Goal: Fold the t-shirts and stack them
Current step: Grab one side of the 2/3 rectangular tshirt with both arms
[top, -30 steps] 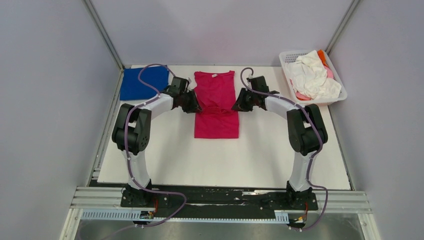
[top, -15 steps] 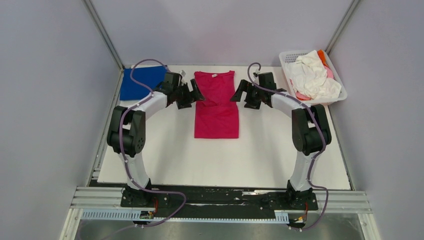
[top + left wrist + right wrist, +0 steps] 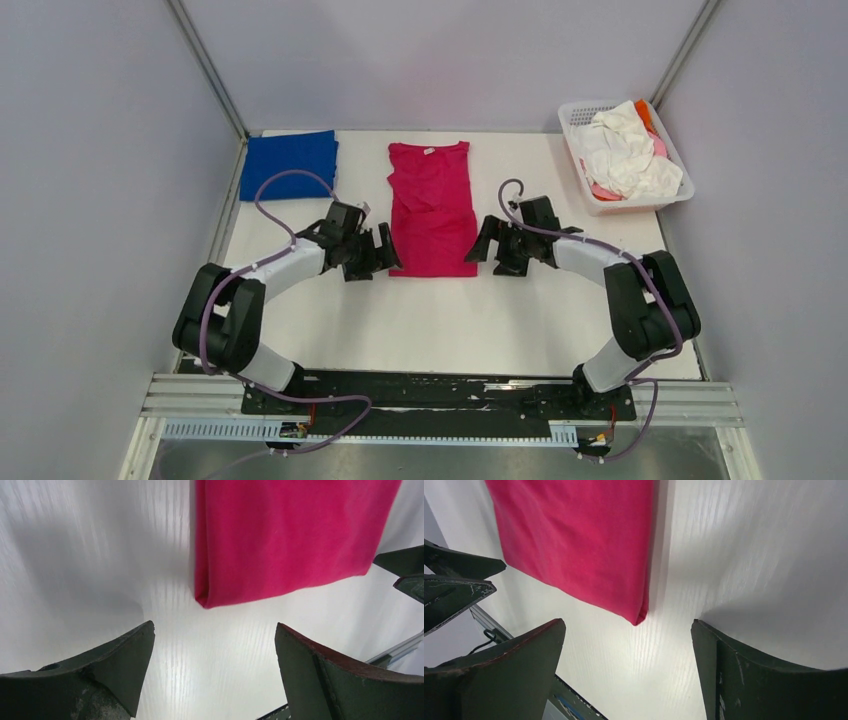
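The magenta-red t-shirt's near corner on the royal-blue one's side (image 3: 392, 274) (image 3: 207, 601) comes next, so I will move my left gripper down to it and close.
A magenta-red t-shirt (image 3: 432, 207) lies flat at the table's back middle, sides folded in to a narrow strip, neck label at the far end. My left gripper (image 3: 378, 252) stands open just left of its near left corner (image 3: 206, 600), touching nothing. My right gripper (image 3: 488, 244) stands open just right of its near right corner (image 3: 639, 615), also apart from the cloth. A folded royal-blue t-shirt (image 3: 290, 164) rests at the back left. Other t-shirts, white, pink and orange (image 3: 625, 155), are heaped in the basket.
The white lattice basket (image 3: 586, 186) stands at the back right corner. Grey walls close in the left, right and back sides. The white table (image 3: 450, 320) stretches bare between the shirt's hem and the arms' rail.
Both grippers opened and let go of the red shirt's sides, then drew back toward me along its edges to its near corners. The shirt now lies flat but creased across its middle.
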You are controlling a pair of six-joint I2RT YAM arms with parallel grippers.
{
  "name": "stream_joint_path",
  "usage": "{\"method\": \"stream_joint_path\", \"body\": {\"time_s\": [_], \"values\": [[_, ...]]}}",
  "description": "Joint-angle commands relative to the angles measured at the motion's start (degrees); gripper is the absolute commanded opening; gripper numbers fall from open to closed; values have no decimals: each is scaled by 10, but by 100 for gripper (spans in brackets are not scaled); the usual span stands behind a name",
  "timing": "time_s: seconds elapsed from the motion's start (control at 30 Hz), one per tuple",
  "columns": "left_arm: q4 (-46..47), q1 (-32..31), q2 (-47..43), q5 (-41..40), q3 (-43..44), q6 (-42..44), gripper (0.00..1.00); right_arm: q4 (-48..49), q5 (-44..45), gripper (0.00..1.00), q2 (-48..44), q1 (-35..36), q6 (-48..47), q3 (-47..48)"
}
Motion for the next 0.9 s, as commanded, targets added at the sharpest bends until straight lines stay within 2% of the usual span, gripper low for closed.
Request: {"method": "stream_joint_path", "body": {"time_s": [0.0,0.37,0.5,0.67,0.87], "values": [[25,-14,-10,-19,-36,-21,92,18,-18,94,-25,12,17,-34],[61,-26,74,-26,-34,-34,63,34,-22,67,12,34,20,-44],[62,-26,98,-25,-27,-33,47,34,-8,58,17,35,21,-46],[62,-27,103,-25,-28,-29,23,39,-1,53,35,38,24,-44],[56,-27,101,-27,-35,-28,0,50,37,48,63,40,32,-38]]}}
